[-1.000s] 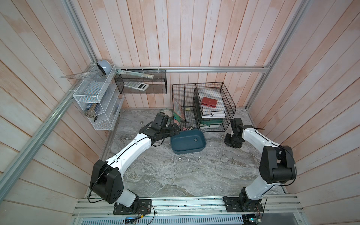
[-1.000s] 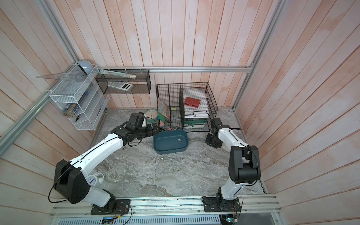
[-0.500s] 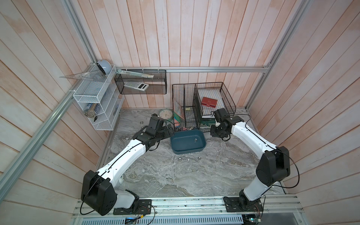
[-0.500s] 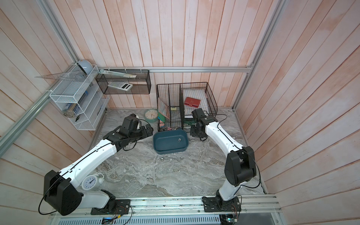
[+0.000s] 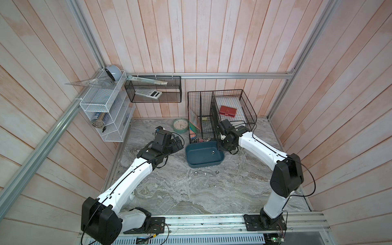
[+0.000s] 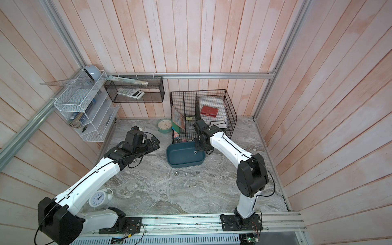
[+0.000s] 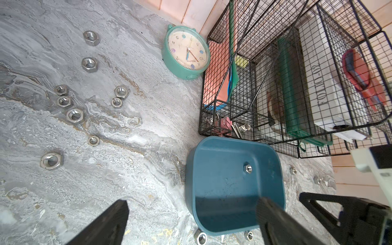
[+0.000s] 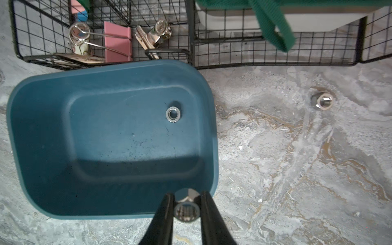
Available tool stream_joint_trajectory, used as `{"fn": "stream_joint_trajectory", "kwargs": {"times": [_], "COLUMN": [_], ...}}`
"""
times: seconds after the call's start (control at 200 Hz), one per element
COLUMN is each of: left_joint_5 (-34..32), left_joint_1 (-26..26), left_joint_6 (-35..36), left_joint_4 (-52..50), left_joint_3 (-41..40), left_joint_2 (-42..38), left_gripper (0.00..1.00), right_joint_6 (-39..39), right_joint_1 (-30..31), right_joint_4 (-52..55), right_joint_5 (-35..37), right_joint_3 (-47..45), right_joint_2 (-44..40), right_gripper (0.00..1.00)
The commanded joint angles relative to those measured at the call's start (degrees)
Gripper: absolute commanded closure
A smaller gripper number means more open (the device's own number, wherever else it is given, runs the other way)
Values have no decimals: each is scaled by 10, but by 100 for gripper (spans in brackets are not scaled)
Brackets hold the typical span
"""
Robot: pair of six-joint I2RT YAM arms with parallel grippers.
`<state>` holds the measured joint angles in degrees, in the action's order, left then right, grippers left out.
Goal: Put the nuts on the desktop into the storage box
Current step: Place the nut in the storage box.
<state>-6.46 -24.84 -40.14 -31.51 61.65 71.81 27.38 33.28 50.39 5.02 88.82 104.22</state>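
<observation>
The robot's right gripper is still above the box's rim, and next it needs to go down to the box's bottom below it and let go of the silver nut beside the lone nut there.
The teal storage box (image 5: pixel 203 166) (image 6: pixel 184 166) lies on the marble desktop (image 5: pixel 191 191), with one nut (image 5: pixel 211 151) (image 8: pixel 173 114) on its floor. My right gripper (image 8: pixel 186 203) (image 5: pixel 220 146) is shut on a silver nut (image 8: pixel 186 209) above the rim at the box's right end. To the box's left, my left gripper (image 7: pixel 192 203) (image 5: pixel 178 144) is open and empty. Several nuts (image 7: pixel 74 115) are scattered on the desktop near the green clock. Two more nuts (image 5: pixel 196 173) (image 5: pixel 217 172) lie in front of the box. Another nut (image 8: pixel 322 101) lies to its right.
A black wire organiser (image 5: pixel 220 114) with binder clips (image 8: pixel 117 40) stands right behind the box. A green clock (image 5: pixel 180 125) lies face up near the back wall. A white alarm clock (image 6: pixel 99 197) sits by the left arm's base. Wire shelves (image 5: pixel 104 110) hang on the left wall.
My right arm has swung left from beside the organiser to the box's right end, still shut. My left gripper has drawn back a little from the box's left side.
</observation>
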Motion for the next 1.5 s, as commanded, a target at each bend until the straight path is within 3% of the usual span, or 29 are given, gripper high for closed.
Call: {"fn": "stream_joint_trajectory", "kwargs": {"times": [0.0,0.53,1.25,1.395,1.495], "left_joint_5": [-8,-1,-1,1,4], "left_joint_1": [2,3,3,4,4], "left_joint_6": [-3,3,4,4,4], "left_joint_4": [-7,-11,-7,-4,-4], "left_joint_3": [-14,-10,-8,-7,-6], "left_joint_2": [-12,-10,-7,-6,-5], "left_gripper": [0,0,0,0,0], "right_joint_6": [-2,-34,-40,-40,-43], "right_joint_1": [6,9,5,5,5], "right_joint_4": [2,-9,-14,-12,-5], "right_joint_5": [-2,8,6,6,4], "right_joint_3": [14,57,72,82,92], "right_joint_2": [26,148,203,210,211], "right_gripper": [85,85,85,83,73]}}
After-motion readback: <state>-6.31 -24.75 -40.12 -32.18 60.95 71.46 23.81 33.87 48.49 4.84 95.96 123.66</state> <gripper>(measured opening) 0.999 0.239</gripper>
